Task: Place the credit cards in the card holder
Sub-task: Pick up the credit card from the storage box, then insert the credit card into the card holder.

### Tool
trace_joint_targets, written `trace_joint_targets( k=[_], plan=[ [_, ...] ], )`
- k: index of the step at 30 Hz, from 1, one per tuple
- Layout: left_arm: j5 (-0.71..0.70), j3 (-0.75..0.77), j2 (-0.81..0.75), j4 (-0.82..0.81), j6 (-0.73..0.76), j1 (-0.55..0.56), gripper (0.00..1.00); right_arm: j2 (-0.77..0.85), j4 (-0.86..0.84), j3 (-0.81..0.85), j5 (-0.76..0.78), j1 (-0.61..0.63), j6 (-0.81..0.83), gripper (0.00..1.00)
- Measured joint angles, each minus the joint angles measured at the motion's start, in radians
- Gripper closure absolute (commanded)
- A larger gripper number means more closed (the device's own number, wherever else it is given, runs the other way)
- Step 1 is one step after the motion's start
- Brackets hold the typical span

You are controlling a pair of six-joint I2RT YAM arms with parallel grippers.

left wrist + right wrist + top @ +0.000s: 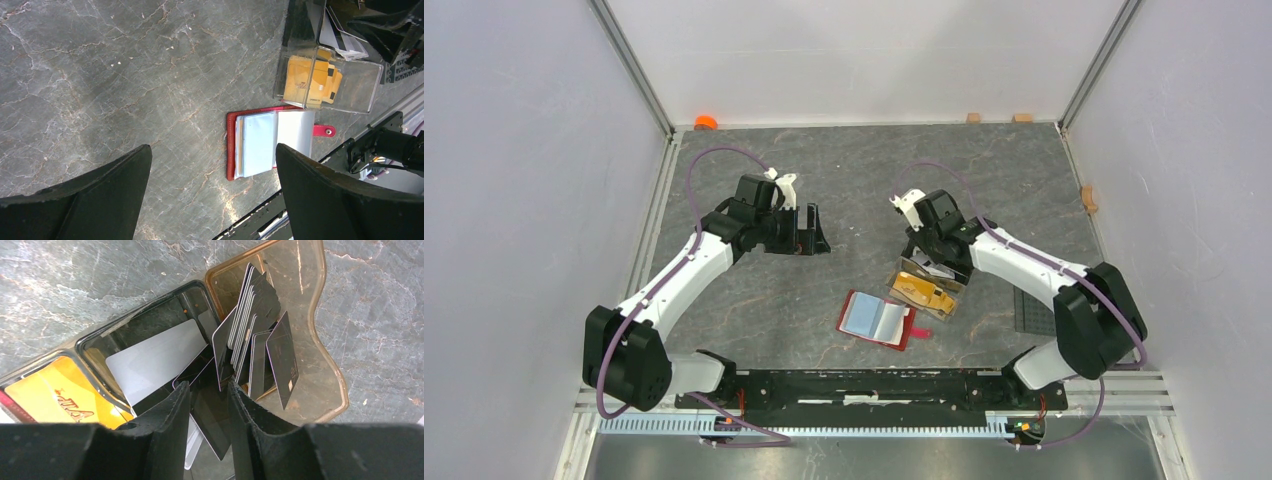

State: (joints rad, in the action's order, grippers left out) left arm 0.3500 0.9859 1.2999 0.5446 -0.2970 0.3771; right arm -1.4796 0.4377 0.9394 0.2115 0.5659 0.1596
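The right gripper moves onto the end of the thin dark card (pixel 220 382) leaning out from the standing row next, then closes.
The red card holder (pixel 902 330) lies open on the table, and a light blue card (pixel 257 142) shows in its clear sleeve. To its right stands a clear compartment tray (pixel 914 268) with orange credit cards (pixel 55 397), a grey one (pixel 155 360) and several dark ones standing on edge (pixel 255 315). My right gripper (pixel 209 386) hangs inside the tray. Its jaws stand a little apart, and a dark card (pixel 212 420) lies loose beneath the gap. My left gripper (pixel 213 150) hovers wide open and empty, left of the holder.
A black baseplate (pixel 1032 315) lies by the right arm. Small tan blocks (pixel 1022 117) sit along the back and right walls, and an orange piece (pixel 705 122) in the back left corner. The black rail (pixel 854 385) runs along the near edge.
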Motion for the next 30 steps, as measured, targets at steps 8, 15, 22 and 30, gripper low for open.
trace_joint_targets(
  k=[8,15,22,30],
  plan=[
    [0.0,0.0,0.0,0.0,0.0,0.0,0.0,-0.051,-0.018,-0.001,0.07,0.016,-0.005,0.77],
    [0.0,0.0,0.0,0.0,0.0,0.0,0.0,-0.066,-0.027,-0.001,0.118,0.024,-0.005,1.0],
    [0.008,-0.011,-0.005,-0.003,0.001,0.001,0.0,-0.003,0.077,0.038,0.124,0.032,-0.01,1.0],
    [0.079,-0.036,-0.075,-0.035,0.041,0.061,0.03,0.227,0.244,0.134,-0.071,0.04,-0.043,1.0]
  ],
)
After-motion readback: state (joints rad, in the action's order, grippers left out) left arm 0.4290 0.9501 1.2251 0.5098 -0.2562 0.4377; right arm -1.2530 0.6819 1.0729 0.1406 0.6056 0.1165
